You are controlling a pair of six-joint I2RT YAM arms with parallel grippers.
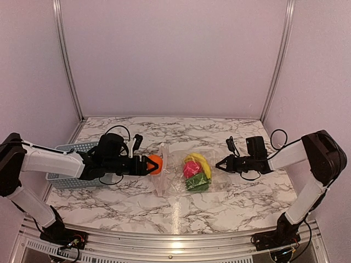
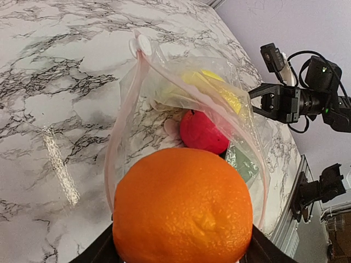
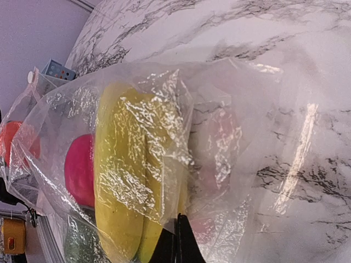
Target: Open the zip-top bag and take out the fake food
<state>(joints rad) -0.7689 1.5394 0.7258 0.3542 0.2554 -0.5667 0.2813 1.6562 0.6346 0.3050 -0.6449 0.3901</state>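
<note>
Next, my left gripper carries the orange ball (image 1: 156, 163) left in the top view over to the basket and releases it there, since the ball is outside the bag.
The clear zip-top bag (image 1: 181, 172) lies mid-table with its mouth open toward the left (image 2: 131, 109). Inside it are a yellow banana (image 1: 200, 162), a red fruit (image 1: 191, 169) and a dark-green vegetable (image 1: 197, 183). My left gripper (image 1: 149, 164) is shut on the orange, holding it just outside the bag's mouth; the orange fills the left wrist view. My right gripper (image 1: 219, 164) is shut on the bag's closed far edge (image 3: 181, 230), beside the banana (image 3: 123, 181) and red fruit (image 3: 79, 170).
A light blue basket (image 1: 71, 164) with round holes stands at the left edge, behind my left arm. The table's side walls and metal posts close in the back. Bare marble lies in front of the bag.
</note>
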